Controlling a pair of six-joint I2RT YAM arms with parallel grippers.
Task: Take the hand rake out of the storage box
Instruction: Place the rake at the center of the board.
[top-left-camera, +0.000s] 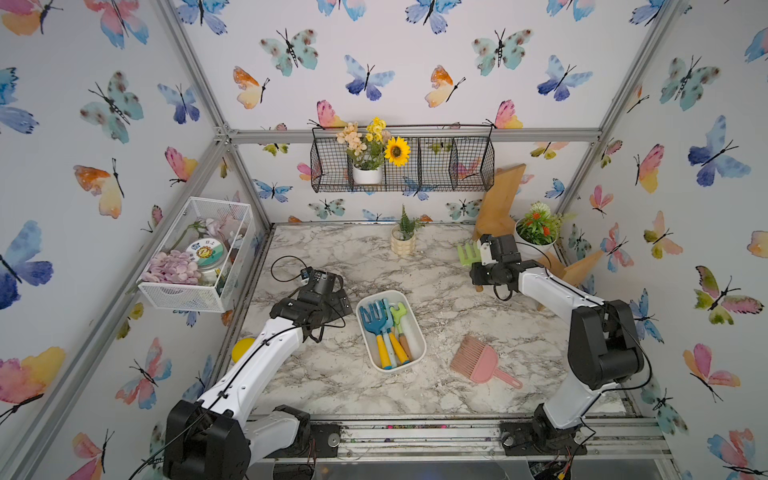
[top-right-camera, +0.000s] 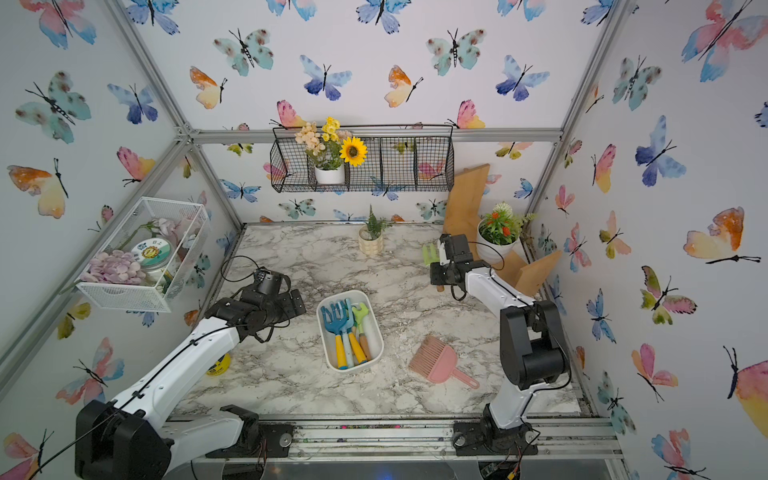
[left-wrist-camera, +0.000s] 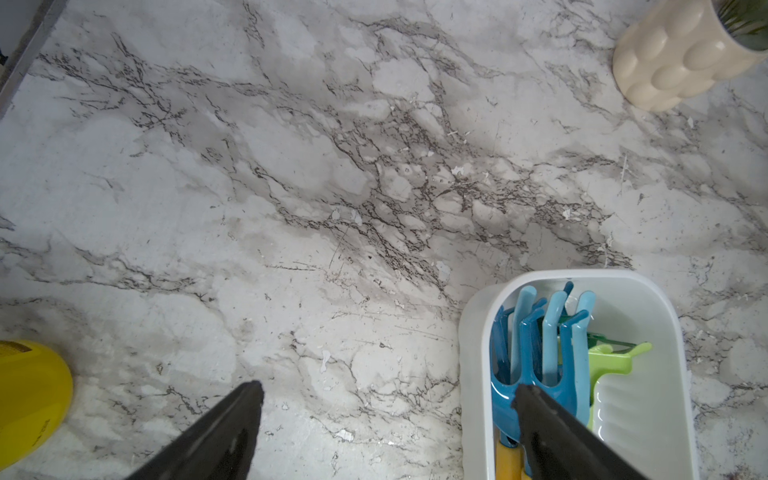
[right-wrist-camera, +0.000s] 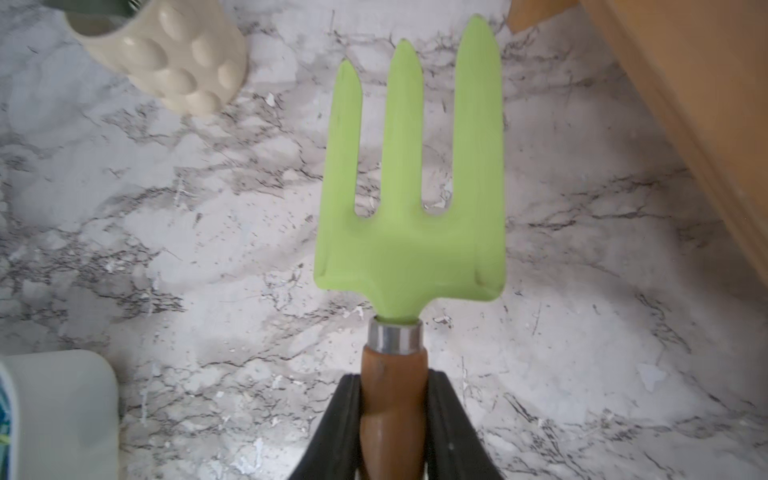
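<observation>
The hand rake still hangs in the air, so my right gripper needs to go down onto the bare tabletop (right-wrist-camera: 488, 344) between boards and pink brush to release the handle.
My right gripper (right-wrist-camera: 395, 382) is shut on the brown wooden handle of the hand rake (right-wrist-camera: 409, 187), whose light green head has three prongs. It holds the hand rake (top-left-camera: 468, 253) above the table at the back right, well clear of the storage box (top-left-camera: 415, 332). This white oblong storage box (top-right-camera: 371, 328) sits mid-table with blue, yellow-handled tools (top-left-camera: 376, 324) and a green tool (top-left-camera: 400, 313) inside. My left gripper (left-wrist-camera: 388, 392) is open just left of the storage box (left-wrist-camera: 469, 374). One of its fingers (left-wrist-camera: 540, 419) shows in front of a blue tool.
A pink brush (top-left-camera: 484, 361) lies right of the box. A cream fern pot (top-left-camera: 403, 241), a white flower pot (top-left-camera: 536, 232) and wooden boards (top-left-camera: 498, 203) stand at the back. A yellow object (top-left-camera: 242, 348) sits at the left edge. Wire baskets (top-left-camera: 195, 257) hang on the walls.
</observation>
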